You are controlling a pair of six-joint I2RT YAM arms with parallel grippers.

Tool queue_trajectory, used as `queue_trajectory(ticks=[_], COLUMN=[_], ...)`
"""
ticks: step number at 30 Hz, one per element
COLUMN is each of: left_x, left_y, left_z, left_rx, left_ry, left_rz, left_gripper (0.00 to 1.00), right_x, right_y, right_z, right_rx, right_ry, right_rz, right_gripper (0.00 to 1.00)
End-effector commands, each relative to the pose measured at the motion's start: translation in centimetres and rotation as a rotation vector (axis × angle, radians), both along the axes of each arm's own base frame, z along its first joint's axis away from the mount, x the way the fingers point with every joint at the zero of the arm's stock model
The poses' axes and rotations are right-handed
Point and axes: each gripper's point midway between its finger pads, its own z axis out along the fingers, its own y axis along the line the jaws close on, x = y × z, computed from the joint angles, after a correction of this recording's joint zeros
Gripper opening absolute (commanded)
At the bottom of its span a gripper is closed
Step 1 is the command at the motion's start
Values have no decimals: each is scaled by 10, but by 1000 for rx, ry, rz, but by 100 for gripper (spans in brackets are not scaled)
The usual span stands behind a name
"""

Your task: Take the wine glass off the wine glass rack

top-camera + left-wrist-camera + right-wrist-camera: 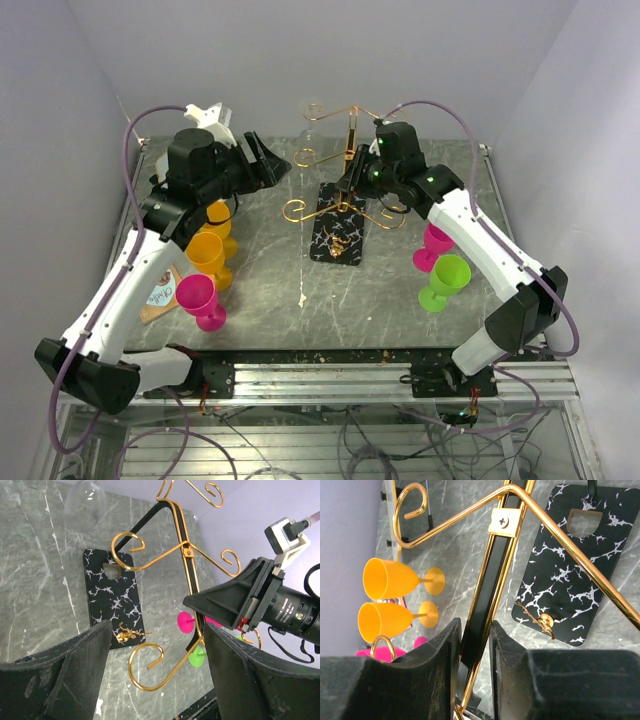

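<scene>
My left gripper next reaches outward to the rim of the wine glass's foot (312,107) and closes there. The glass hangs upside down, so its foot is on top.
The wine glass rack (340,165) stands mid-table: gold wire scroll hooks on a black post, over a black white-veined base (338,238). A clear wine glass (313,125) hangs upside down from its far left hook; it also shows in the left wrist view (85,502). My right gripper (353,178) is shut on the rack's black post (487,600), fingers (442,650) on either side of it. My left gripper (268,160) is open and empty, left of the rack. A low scroll hook (145,665) lies between its fingers (75,675) in the left wrist view.
Two orange plastic glasses (208,255) and a pink one (200,298) stand at the left, under my left arm. A pink glass (436,242) and a green glass (446,280) stand at the right, beside my right arm. Walls close in on three sides.
</scene>
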Motion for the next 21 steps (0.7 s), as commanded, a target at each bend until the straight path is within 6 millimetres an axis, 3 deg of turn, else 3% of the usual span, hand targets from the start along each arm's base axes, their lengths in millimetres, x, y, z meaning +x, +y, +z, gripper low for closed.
queue_trajectory(ticks=[1, 6, 14, 21], left_x=[16, 34, 82, 121], left_y=[-2, -2, -3, 1], left_z=[33, 36, 35, 15], left_rx=[-31, -64, -142, -163], left_ry=[-87, -92, -83, -31], left_rz=[23, 77, 198, 289], left_gripper=[84, 84, 84, 85], right_x=[-20, -28, -44, -44], right_y=[0, -1, -1, -4], right_z=[40, 39, 44, 42], right_rx=[77, 82, 103, 105], right_ry=[-75, -63, -80, -92], right_rz=[121, 193, 286, 303], right_gripper=[2, 1, 1, 2])
